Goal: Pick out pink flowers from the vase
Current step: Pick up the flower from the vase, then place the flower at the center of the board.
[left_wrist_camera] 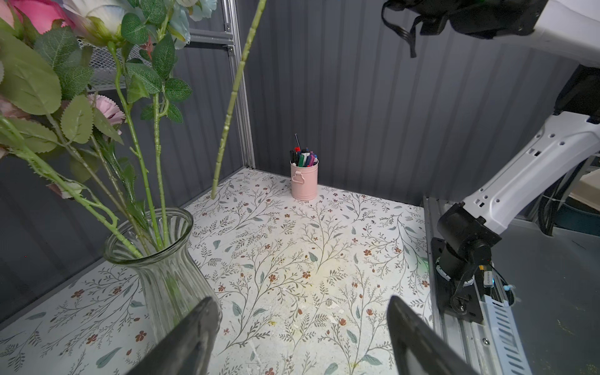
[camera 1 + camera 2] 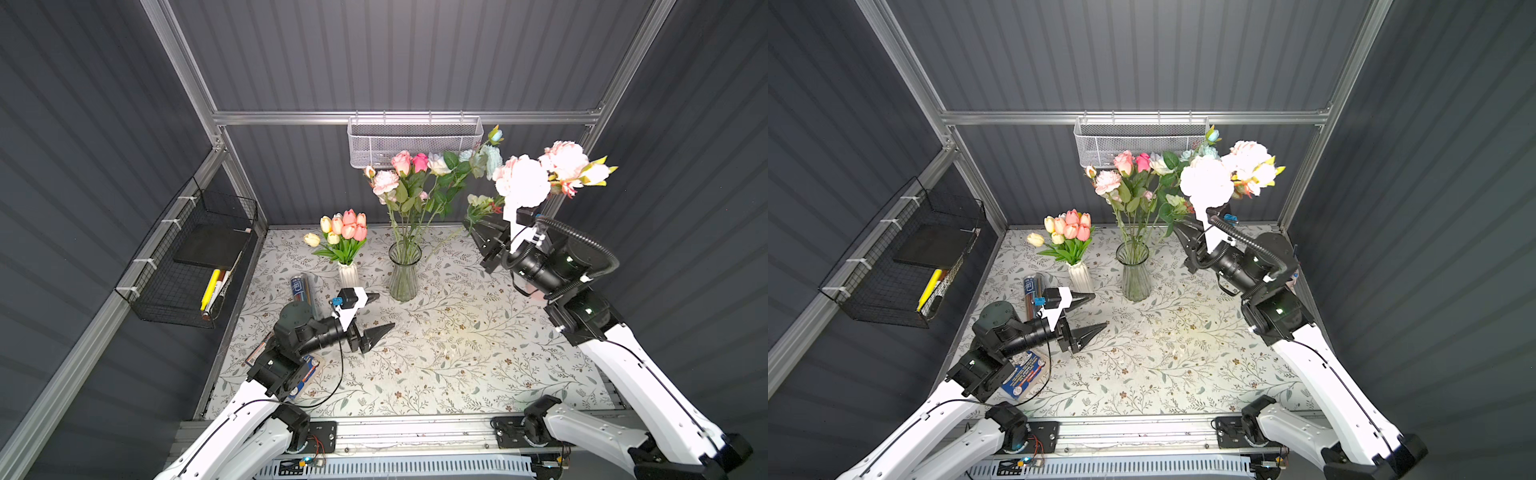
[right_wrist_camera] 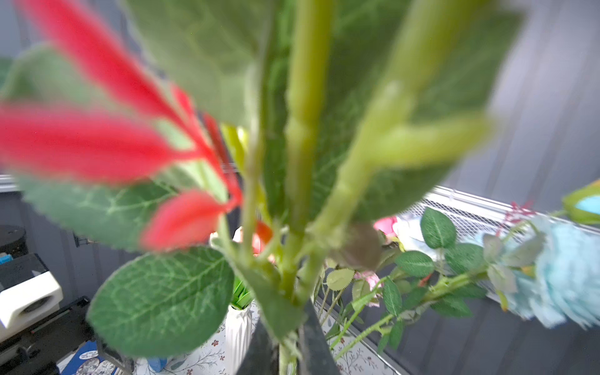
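Observation:
My right gripper tilts downward next and lowers the stem to release it on the bare tabletop below, between the glass vase and the pink pen cup.
A clear glass vase (image 2: 404,270) (image 1: 156,259) stands mid-table with a pale pink rose (image 2: 401,162), a hot-pink rose (image 2: 420,161), a pink peony (image 2: 384,182) and white and blue blooms. My right gripper (image 2: 471,226) (image 3: 287,337) is shut on the green stem (image 3: 305,146) of a pale pink peony spray (image 2: 523,180) (image 2: 1208,180), raised to the right of the vase. Its stem end (image 1: 224,143) hangs outside the rim. My left gripper (image 2: 384,311) (image 1: 302,305) is open and empty, raised to the left and in front of the vase.
A white ribbed vase (image 2: 348,274) with coral-pink and yellow tulips (image 2: 351,226) stands left of the glass vase. A mesh basket (image 2: 415,141) hangs on the back wall, a black wire basket (image 2: 195,257) on the left wall. A pink pen cup (image 1: 304,180) sits in a corner.

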`<state>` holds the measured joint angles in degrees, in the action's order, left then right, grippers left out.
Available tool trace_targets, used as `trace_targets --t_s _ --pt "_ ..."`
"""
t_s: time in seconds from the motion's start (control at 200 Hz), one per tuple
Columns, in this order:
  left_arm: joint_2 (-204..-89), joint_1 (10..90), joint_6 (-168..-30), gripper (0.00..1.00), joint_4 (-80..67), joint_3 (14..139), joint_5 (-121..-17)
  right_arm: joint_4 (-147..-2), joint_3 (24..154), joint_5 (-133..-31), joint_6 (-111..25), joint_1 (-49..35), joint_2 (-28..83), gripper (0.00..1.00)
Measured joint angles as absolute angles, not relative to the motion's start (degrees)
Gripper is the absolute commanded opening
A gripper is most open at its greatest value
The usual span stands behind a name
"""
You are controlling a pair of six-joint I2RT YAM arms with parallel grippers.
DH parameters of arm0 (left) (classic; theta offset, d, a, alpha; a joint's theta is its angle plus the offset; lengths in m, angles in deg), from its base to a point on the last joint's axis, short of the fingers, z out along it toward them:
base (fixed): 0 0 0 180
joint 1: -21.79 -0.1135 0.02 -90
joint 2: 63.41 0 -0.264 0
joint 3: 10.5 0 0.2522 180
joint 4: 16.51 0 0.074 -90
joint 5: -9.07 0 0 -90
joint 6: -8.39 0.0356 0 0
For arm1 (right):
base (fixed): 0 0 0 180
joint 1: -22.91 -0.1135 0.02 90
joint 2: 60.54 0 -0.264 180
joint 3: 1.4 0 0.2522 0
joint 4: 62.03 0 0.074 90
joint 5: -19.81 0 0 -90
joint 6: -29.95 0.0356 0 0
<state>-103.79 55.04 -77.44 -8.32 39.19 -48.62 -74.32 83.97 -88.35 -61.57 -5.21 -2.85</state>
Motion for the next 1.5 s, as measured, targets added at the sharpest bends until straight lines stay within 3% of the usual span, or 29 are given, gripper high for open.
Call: trace_targets --t_s 0.34,0.505,0.775,0.996,1.381,1.501 --pt "-104.71 55.04 -77.49 0.83 -8.34 39.19 -48.60 -99.32 87.40 -67.28 -54.92 -3.90 -8.66 0.00" --pt "-105.04 55.04 -77.51 0.84 -8.32 39.19 -48.62 -108.68 87.71 -62.03 -46.58 5.15 -2.58 0.00" --pt "-104.84 55.22 -77.70 0.84 -8.34 39.19 -48.55 -116.33 93.94 -66.40 -38.66 18.11 22.33 0.00" --pt "-104.21 56.03 -77.70 0.85 -8.34 39.19 -48.53 -130.45 123.62 -67.08 -44.21 19.23 54.05 0.00" --pt "-105.12 58.98 -77.68 0.87 -8.29 39.19 -48.53 -139.93 141.08 -56.70 -52.37 18.44 78.13 0.00" --pt "-105.85 59.85 -77.68 0.87 -7.99 39.19 -48.53 -139.65 144.43 -55.65 -54.18 17.65 83.58 0.09"
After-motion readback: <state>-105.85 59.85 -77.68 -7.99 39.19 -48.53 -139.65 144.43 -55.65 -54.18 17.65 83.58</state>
